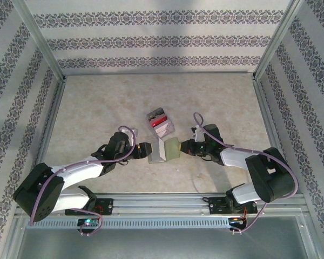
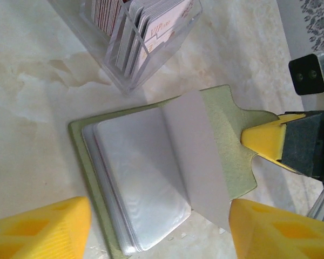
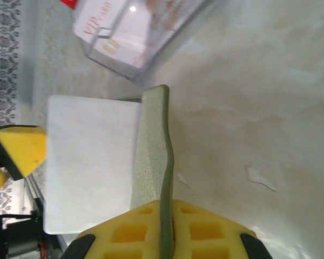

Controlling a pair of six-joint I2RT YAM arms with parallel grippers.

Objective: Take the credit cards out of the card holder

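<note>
The cover's edge comes down with my right gripper onto the bare tabletop below it next and gets released there, because the flap still stands raised.
The olive-green card holder [image 1: 173,147] lies open on the table, its pale grey plastic sleeves [image 2: 140,178] fanned out. One sleeve page [image 2: 197,156] stands upright. My right gripper [image 3: 167,226] is shut on the edge of the green cover [image 3: 154,145] and holds that flap up. In the left wrist view its yellow fingertips [image 2: 262,141] pinch the cover's tab. My left gripper [image 2: 159,234] is open, one finger on each side of the sleeves, with the upright page close to its right finger. I cannot tell whether the sleeves hold credit cards.
A clear plastic box [image 1: 159,123] with several cards standing in it sits just behind the holder; one card reads "VIP". Patterned walls on metal rails enclose the marble-look table [image 1: 97,108] on three sides.
</note>
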